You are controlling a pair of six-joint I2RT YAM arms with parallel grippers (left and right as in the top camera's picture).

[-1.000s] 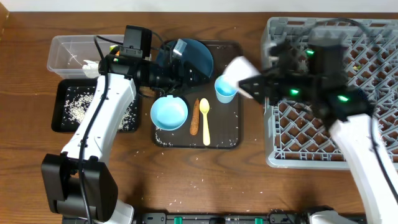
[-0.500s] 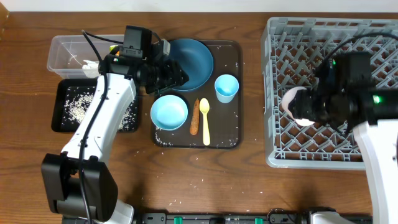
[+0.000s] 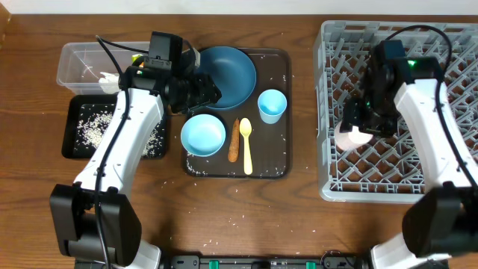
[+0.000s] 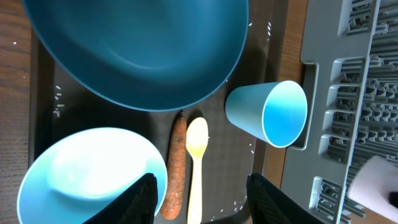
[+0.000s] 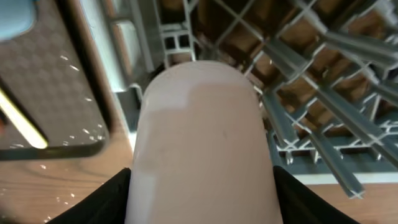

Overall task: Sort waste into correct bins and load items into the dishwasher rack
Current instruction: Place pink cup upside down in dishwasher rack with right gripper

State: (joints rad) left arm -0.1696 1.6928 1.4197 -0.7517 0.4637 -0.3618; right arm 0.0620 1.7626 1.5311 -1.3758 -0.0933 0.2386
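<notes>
My right gripper is holding the small pink cup (image 5: 202, 137). It needs to lower the cup next toward the rack's side nearest the serving tray, beside the rack's wires, and then let go of it.
My right gripper (image 3: 358, 127) is shut on the small pink cup (image 5: 202, 137) and holds it over the left part of the grey dishwasher rack (image 3: 448, 179); the cup also shows in the overhead view (image 3: 349, 136). My left gripper (image 4: 199, 202) is open and empty above the dark blue plate (image 3: 228, 73), near the light-blue bowl (image 3: 202, 135). The brown sausage stick (image 3: 234, 140), pale yellow spoon (image 3: 246, 143) and light-blue cup (image 3: 272, 104) lie on the brown serving tray (image 3: 280, 161). The clear tub (image 3: 82, 56) holds the napkin (image 3: 108, 77). The black tray (image 3: 71, 112) holds rice.
Loose rice grains (image 3: 196, 168) lie on the serving tray's front left and on the wooden table in front of it. The rack's upright pegs stand around the pink cup. The left arm reaches across the tub and black tray.
My right gripper carried the pink cup from over the serving tray rightward and down into the rack's left part. My left gripper stayed near the plate.
</notes>
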